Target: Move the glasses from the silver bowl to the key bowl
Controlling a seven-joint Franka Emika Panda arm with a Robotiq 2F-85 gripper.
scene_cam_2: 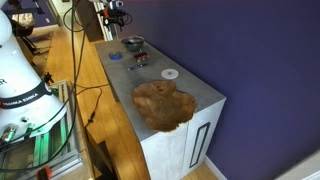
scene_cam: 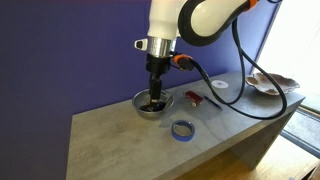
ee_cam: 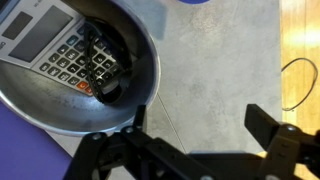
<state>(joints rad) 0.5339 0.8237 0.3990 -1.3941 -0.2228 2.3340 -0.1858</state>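
One finger of my open gripper hangs over bare tabletop, so my gripper will go toward the left in the wrist view and down into the silver bowl onto the glasses (scene_cam: 152, 106) (ee_cam: 106, 68).
The silver bowl (ee_cam: 60, 110) fills the upper left of the wrist view, with a calculator lying inside it. The dark thin-framed glasses (ee_cam: 106, 68) lie on the calculator in the bowl. My gripper (ee_cam: 200, 125) is open and empty, with one finger at the bowl's rim and the other over the bare tabletop. In an exterior view my gripper (scene_cam: 155, 95) hangs low over the silver bowl (scene_cam: 153, 108). The key bowl (scene_cam: 272, 85), a wavy pale dish, sits at the far end of the table. It is large and brownish in the near exterior view (scene_cam_2: 163, 103).
A blue tape ring (scene_cam: 183, 129) lies near the table's front edge beside the silver bowl. A red toy wagon (scene_cam: 193, 96) and a small white disc (scene_cam: 219, 85) lie between the two bowls. The grey tabletop (ee_cam: 210, 60) ends in drop-off edges.
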